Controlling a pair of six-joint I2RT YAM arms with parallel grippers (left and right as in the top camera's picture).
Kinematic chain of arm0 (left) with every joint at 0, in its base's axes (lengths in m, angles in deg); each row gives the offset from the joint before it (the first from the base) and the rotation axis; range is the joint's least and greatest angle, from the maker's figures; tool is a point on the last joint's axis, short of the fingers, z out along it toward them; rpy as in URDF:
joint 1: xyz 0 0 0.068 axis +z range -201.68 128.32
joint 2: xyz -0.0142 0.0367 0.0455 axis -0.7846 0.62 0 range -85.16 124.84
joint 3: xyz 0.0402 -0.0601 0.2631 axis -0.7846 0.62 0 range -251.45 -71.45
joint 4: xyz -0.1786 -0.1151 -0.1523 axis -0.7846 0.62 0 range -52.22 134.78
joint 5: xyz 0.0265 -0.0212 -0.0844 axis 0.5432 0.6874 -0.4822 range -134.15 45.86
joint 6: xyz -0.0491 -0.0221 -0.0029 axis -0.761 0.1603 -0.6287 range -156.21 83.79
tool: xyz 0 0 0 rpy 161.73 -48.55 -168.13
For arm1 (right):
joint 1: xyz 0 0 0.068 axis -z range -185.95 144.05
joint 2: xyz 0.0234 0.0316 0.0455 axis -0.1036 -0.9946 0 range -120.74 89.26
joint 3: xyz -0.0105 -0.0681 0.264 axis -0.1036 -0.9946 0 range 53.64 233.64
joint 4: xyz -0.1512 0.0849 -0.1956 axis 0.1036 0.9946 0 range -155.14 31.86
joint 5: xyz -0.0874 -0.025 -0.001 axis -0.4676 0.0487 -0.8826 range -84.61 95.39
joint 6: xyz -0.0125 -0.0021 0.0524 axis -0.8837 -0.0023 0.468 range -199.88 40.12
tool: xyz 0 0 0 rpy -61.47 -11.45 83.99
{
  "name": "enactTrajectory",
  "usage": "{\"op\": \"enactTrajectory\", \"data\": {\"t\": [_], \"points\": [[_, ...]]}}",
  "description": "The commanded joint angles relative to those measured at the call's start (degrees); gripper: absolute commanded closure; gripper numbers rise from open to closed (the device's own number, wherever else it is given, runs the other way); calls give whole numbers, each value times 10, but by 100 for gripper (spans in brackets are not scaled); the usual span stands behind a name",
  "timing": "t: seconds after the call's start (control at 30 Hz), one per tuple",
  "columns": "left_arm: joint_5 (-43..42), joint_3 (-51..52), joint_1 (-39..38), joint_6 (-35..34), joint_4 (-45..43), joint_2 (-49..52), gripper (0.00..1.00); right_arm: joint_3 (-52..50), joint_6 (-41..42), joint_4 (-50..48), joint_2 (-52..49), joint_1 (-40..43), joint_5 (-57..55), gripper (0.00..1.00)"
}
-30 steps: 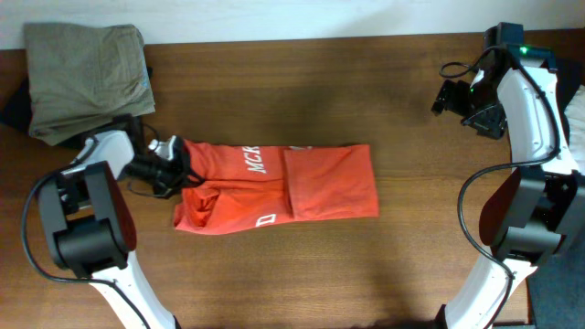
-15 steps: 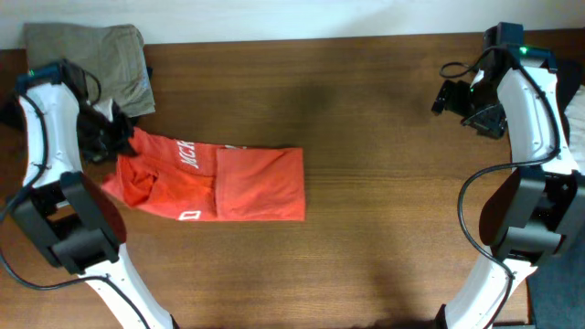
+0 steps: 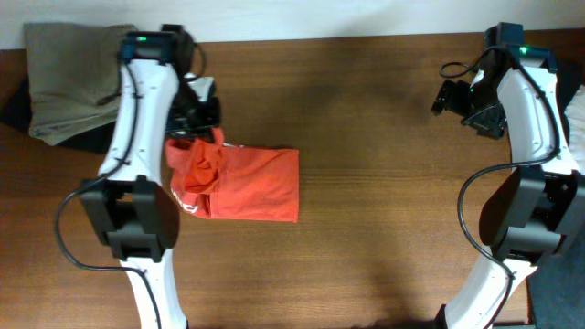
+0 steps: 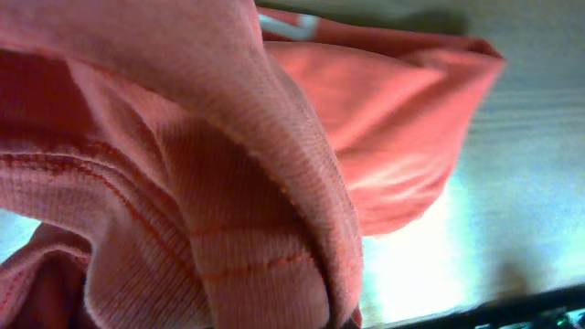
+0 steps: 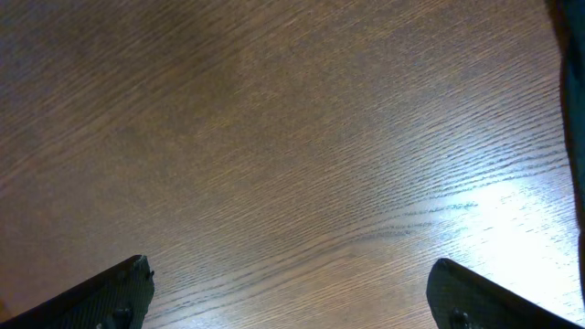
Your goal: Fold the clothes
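I should next move the red garment's bunched end to the right in the overhead view with my left gripper and let go of it over the garment's flat end (image 3: 283, 176) (image 4: 439, 119), because the flat end is uncovered.
The clothes (image 3: 256, 183), a red-orange T-shirt, lie left of the table's middle as a short folded block, with their left end bunched and lifted. My left gripper (image 3: 198, 126) is shut on that bunched end just above the block. In the left wrist view the ribbed red-orange fabric (image 4: 228, 183) fills the left part of the picture and hides the fingers. My right gripper (image 3: 449, 97) hangs open at the far right back, far from the shirt. In the right wrist view my right gripper (image 5: 292, 300) has only bare wood between its fingertips.
A folded khaki-olive garment (image 3: 78, 68) lies at the back left corner, partly on a black garment (image 3: 13, 108) at the left edge. The brown wooden table (image 3: 393, 219) stretches from the shirt to the right arm's base (image 3: 526, 219).
My left arm has swung from the far left edge rightward and toward the back, dragging the shirt's left end up and over. The shirt now looks shorter and more bunched. The right arm has not moved.
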Motion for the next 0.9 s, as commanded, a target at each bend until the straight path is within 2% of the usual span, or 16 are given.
{"op": "enactTrajectory", "data": {"t": [0.0,0.23,0.6,0.63,0.7,0.8,0.87], "points": [[-2,-10,-49,-15,-14,-2,100,9,5,0,0,1,-3,1],[-2,42,-109,-55,-61,1,99,9,5,0,0,1,-3,1],[-2,110,-156,-99,-119,1,99,9,5,0,0,1,-3,1],[-2,110,-160,-99,-122,1,99,9,5,0,0,1,-3,1],[-3,110,-169,-100,-128,1,90,9,5,0,0,1,-3,1],[-2,110,-185,-99,-130,1,90,9,5,0,0,1,-3,1],[-2,110,-193,-100,-130,1,84,9,5,0,0,1,-3,1]]}}
